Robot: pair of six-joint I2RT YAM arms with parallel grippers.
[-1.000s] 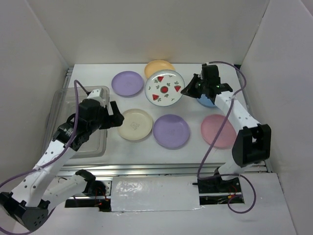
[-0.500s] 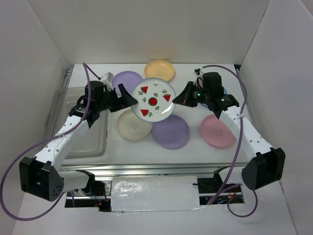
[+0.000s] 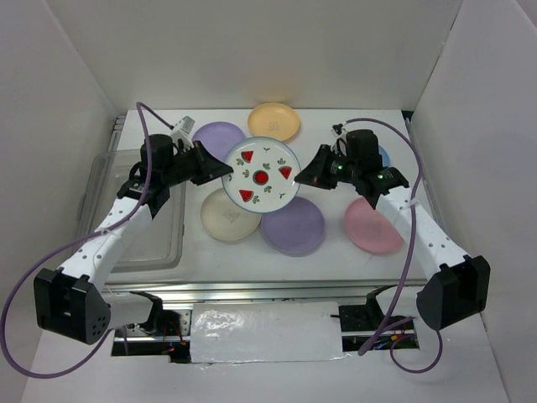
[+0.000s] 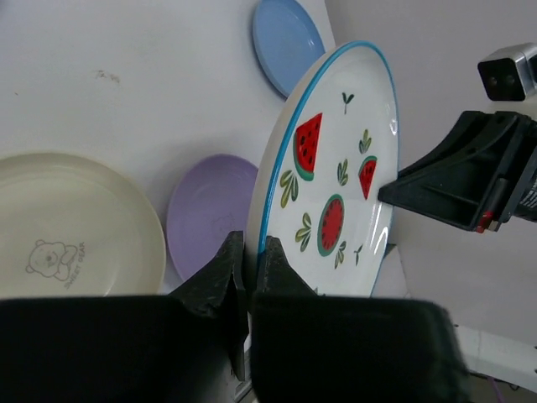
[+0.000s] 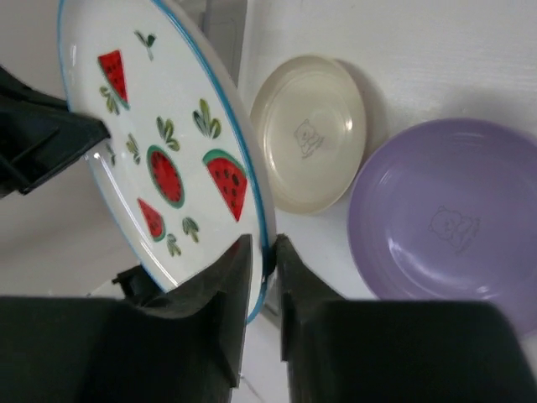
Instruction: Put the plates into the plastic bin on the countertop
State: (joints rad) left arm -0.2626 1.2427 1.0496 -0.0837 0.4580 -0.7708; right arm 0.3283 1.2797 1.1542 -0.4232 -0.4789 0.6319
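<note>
Next, my left gripper shifts left in the top view, brings the white plate down into the clear plastic bin and releases it, as the bin's bottom is bare.
The white plate with red fruit pattern [image 3: 262, 175] [image 4: 336, 168] [image 5: 168, 143] hangs tilted above the countertop [image 3: 327, 252], between both arms. My left gripper [image 3: 220, 168] [image 4: 250, 252] is shut on its left rim. My right gripper [image 3: 306, 176] [image 5: 264, 248] straddles the right rim, its jaws slightly apart. On the countertop lie two lilac plates [image 3: 218, 138] [image 3: 293, 225], an orange-yellow plate [image 3: 273, 121], a cream plate [image 3: 228, 216] and a pink plate [image 3: 373, 225]. A blue plate [image 4: 288, 42] is mostly hidden behind the right arm in the top view. The clear plastic bin [image 3: 101, 180] sits at the left.
White walls close in the left, back and right sides. A metal rail [image 3: 277, 290] runs along the front edge. The left arm reaches across the bin's right rim.
My left gripper has closed on the fruit plate's left rim. My right gripper, shut on the plate before, has loosened. The plate shifted slightly left.
</note>
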